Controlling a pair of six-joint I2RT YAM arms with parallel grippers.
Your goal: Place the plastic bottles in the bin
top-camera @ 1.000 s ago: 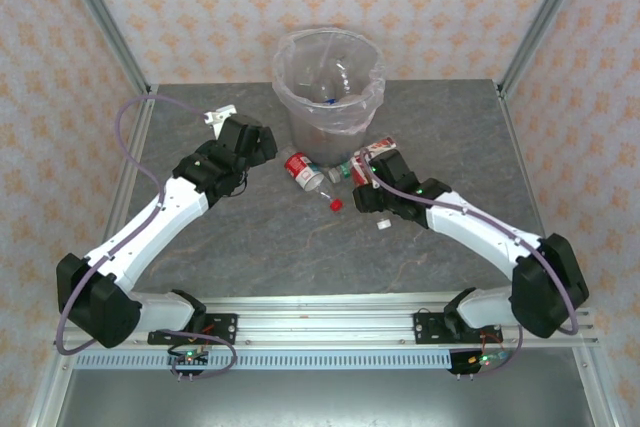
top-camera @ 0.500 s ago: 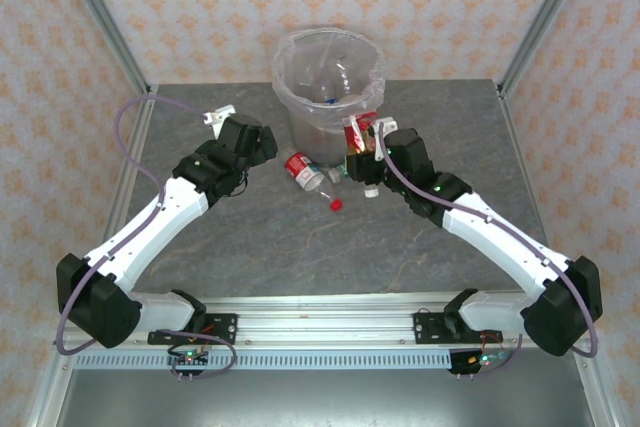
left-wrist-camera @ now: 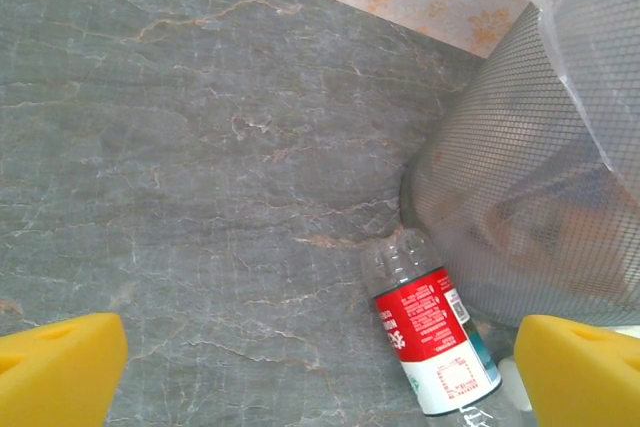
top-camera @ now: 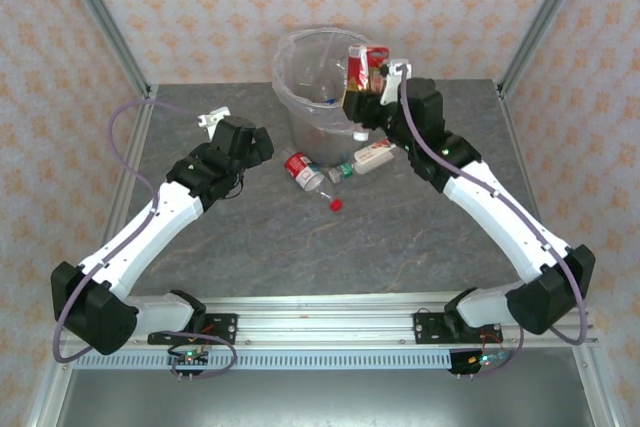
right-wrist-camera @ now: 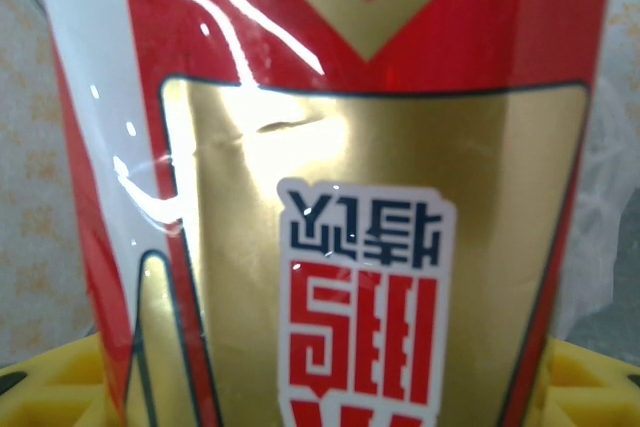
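Note:
My right gripper should next carry the bottle outward past the bin's near rim, tilt down over the bin's opening [top-camera: 322,69] and let the bottle go.
My right gripper [top-camera: 363,89] is shut on a plastic bottle with a red and gold label [top-camera: 360,69], held upright over the near right rim of the bin [top-camera: 300,52]. In the right wrist view that label [right-wrist-camera: 350,197] sits between my yellow pads [right-wrist-camera: 60,382]. Two bottles lie on the table beside the bin: a red-and-white labelled one [top-camera: 303,169] and a white-labelled one [top-camera: 375,155]. My left gripper [top-camera: 250,145] stands open left of the bin. Its wrist view has the red-and-white bottle [left-wrist-camera: 432,332] lying against the bin wall [left-wrist-camera: 520,187].
A red cap [top-camera: 336,204] sits on the neck of the red-and-white bottle on the grey stone table [top-camera: 260,237]. The bin holds several bottles in its clear bag. Metal frame posts [top-camera: 100,17] and patterned walls close in the back and sides.
My right arm has lifted the red-and-gold bottle from the table beside the bin up to over its rim. The left arm has shifted only slightly and stays open.

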